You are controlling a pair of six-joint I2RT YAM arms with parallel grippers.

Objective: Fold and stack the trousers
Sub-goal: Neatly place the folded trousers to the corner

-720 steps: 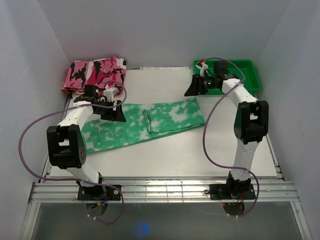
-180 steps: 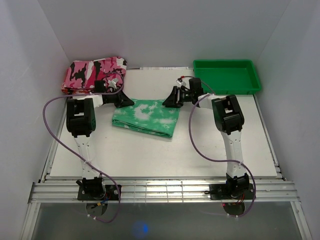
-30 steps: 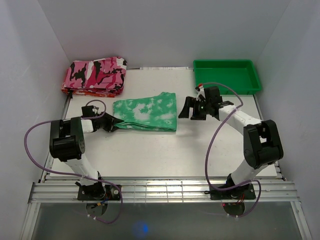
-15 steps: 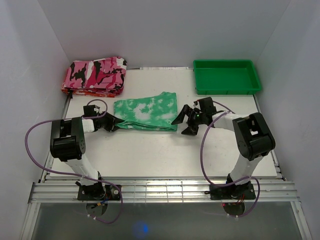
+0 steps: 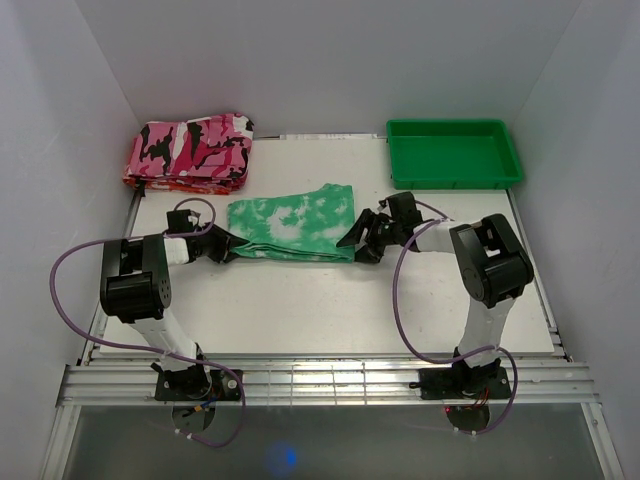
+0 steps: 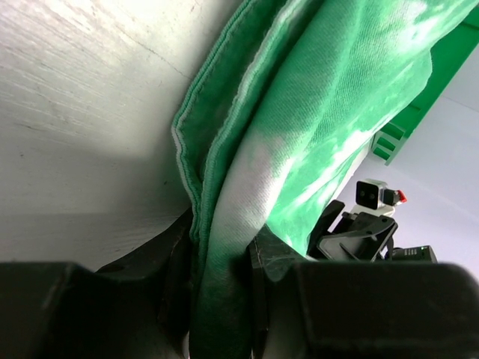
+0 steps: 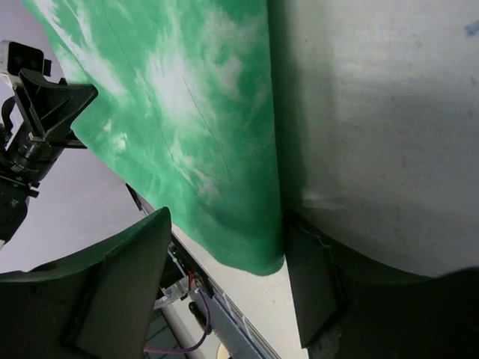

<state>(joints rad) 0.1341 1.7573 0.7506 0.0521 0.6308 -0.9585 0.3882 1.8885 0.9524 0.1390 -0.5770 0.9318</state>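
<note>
I'll move my left gripper up and outward onto the side end of the camouflage folded cloth and release the trousers, because folded cloths already lie stacked there.
The green tie-dye trousers lie folded into a rectangle in the middle of the table. My left gripper is shut on their left edge; in the left wrist view the layered cloth runs down between my two fingers. My right gripper is open at the trousers' right near corner. In the right wrist view its fingers stand wide apart with the cloth's corner between them, not pinched.
A pink, black and white camouflage folded cloth lies at the back left. A green plastic tray stands at the back right. White walls enclose the table on three sides.
My right gripper has moved left and down from beside the tray side to the trousers' right near corner. The left gripper has moved down, and the trousers have gone from a long strip to a folded rectangle.
</note>
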